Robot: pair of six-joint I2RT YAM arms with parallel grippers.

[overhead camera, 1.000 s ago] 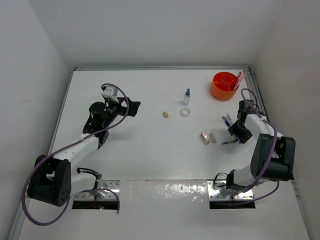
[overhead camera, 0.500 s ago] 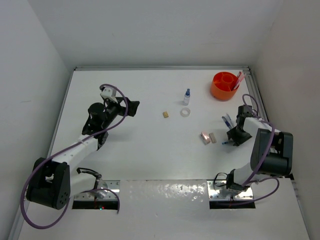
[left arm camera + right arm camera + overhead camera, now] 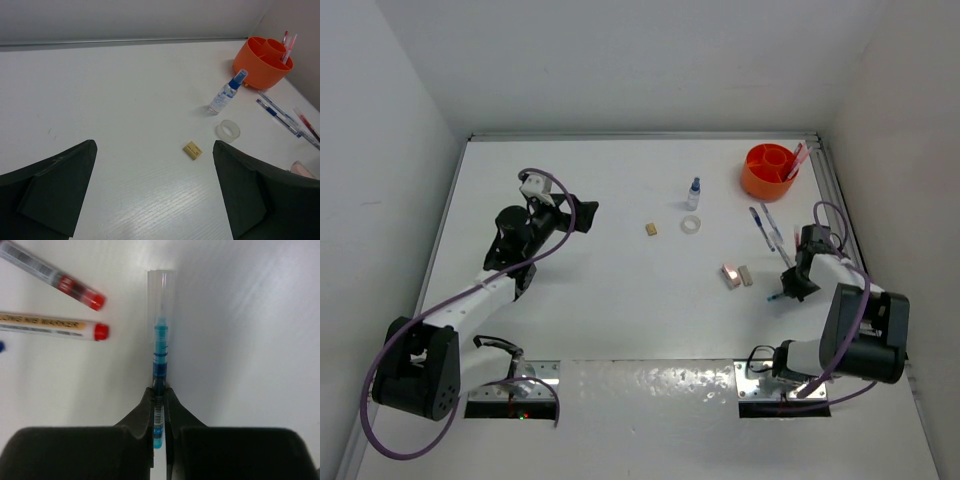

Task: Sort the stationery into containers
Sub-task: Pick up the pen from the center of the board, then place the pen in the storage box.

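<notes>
The blue pen (image 3: 159, 352) will go up and outward in my right gripper, over the tub's section with the pink pens. My right gripper will release it there, because pens already stand inside.
My right gripper (image 3: 793, 284) (image 3: 159, 396) is down at the table, shut on a thin blue pen (image 3: 159, 352) that lies flat and sticks out ahead of the fingers; its tip (image 3: 775, 297) shows in the top view. Two red-ended pens (image 3: 60, 277) (image 3: 55, 326) lie to its left. The round orange tub (image 3: 767, 172) (image 3: 257, 65) with dividers stands at the far right and holds pink pens (image 3: 797, 157). My left gripper (image 3: 586, 214) (image 3: 154, 150) hangs open and empty above the table's left part. A tan eraser (image 3: 192, 150) lies ahead of it.
A blue-capped clear bottle (image 3: 693, 193) (image 3: 226, 93) and a clear tape ring (image 3: 691, 224) (image 3: 228, 130) sit mid-table. Two small erasers (image 3: 730, 275) (image 3: 746, 275) lie left of my right gripper. Two pens (image 3: 766, 227) lie below the tub. Walls close in the table's sides.
My right gripper has moved nearer over the blue pen and closed on it. The two pens it partly covered now show fully. The left arm has hardly moved.
</notes>
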